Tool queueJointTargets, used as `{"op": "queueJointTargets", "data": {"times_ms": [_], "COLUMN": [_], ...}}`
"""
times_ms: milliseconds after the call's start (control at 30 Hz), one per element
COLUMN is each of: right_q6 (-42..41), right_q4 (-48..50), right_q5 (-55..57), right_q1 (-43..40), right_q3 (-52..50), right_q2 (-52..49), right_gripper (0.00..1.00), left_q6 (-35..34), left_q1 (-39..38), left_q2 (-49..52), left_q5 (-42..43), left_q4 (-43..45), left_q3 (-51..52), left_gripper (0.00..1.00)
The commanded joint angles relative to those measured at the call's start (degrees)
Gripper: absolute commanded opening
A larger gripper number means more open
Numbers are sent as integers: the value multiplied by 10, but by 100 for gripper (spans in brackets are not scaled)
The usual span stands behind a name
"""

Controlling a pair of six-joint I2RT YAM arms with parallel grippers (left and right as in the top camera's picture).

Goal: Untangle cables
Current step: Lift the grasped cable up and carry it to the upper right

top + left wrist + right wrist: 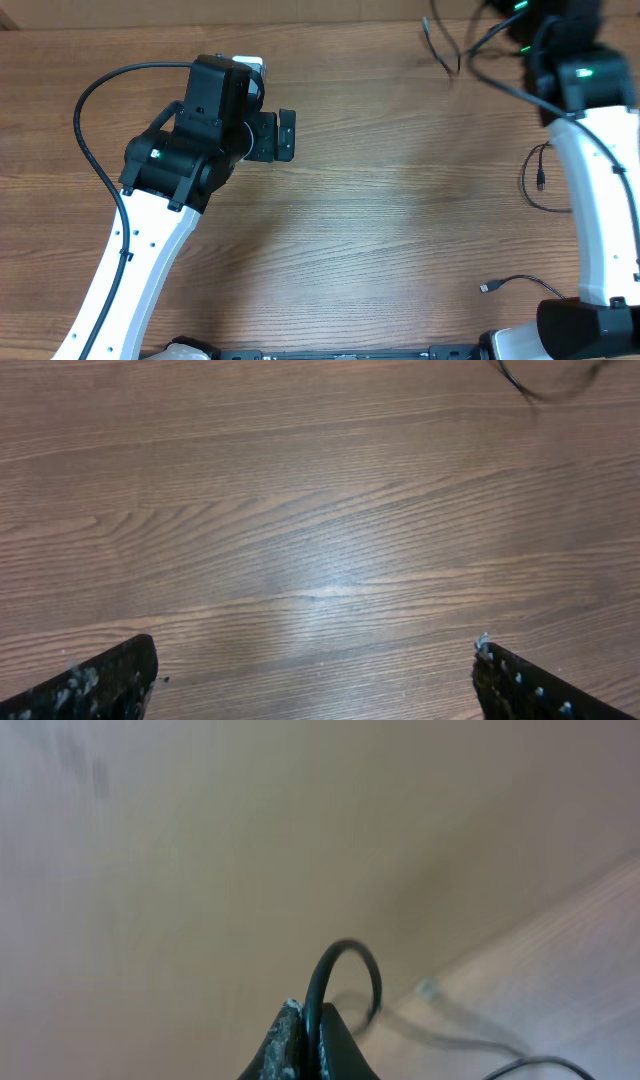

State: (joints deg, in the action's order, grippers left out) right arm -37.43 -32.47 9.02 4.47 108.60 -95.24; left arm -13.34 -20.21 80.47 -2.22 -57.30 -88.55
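The held piece of cable hangs from the raised fingers. The right gripper will next carry it to the right in the overhead view, then move down and open beyond the loop of cable.
Thin black cables lie apart on the wooden table. One strand (pixel 443 52) hangs at the top, one loop (pixel 533 182) lies beside the right arm, and one cord with a metal plug (pixel 505 285) lies at lower right. My right gripper (pixel 308 1016) is shut on a black cable (pixel 352 963), which arcs out of the jaws; in the overhead view it is raised at the top right (pixel 517 22). My left gripper (pixel 285 135) is open and empty over bare wood (pixel 315 660), far left of the cables. A bit of cable (pixel 545 388) shows at its view's top right.
The wooden table (pixel 380 230) fills the view. The left arm's thick black cable (pixel 85 130) loops at the left. The right arm's white link (pixel 600 200) runs along the right edge. The arm bases sit at the front edge.
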Motion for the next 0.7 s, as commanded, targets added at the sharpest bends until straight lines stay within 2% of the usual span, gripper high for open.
{"op": "queueJointTargets", "data": {"times_ms": [0, 333, 500, 667], "right_q6": [9, 9, 9, 9], "right_q4": [30, 129, 192, 211], "right_q5": [47, 47, 47, 46], "right_q1": [-68, -222, -259, -273], "right_q3": [18, 17, 17, 17], "right_q2": [7, -52, -97, -138], "right_gripper": [4, 4, 4, 4], "left_q6": [9, 9, 9, 9], "left_q1": [-1, -1, -1, -1], "left_q2": [-11, -11, -11, -11], "left_q5": [-3, -3, -3, -3], "left_q4": [1, 1, 1, 1], "left_q3": [-8, -8, -8, -8], "left_gripper": [100, 100, 100, 99]}}
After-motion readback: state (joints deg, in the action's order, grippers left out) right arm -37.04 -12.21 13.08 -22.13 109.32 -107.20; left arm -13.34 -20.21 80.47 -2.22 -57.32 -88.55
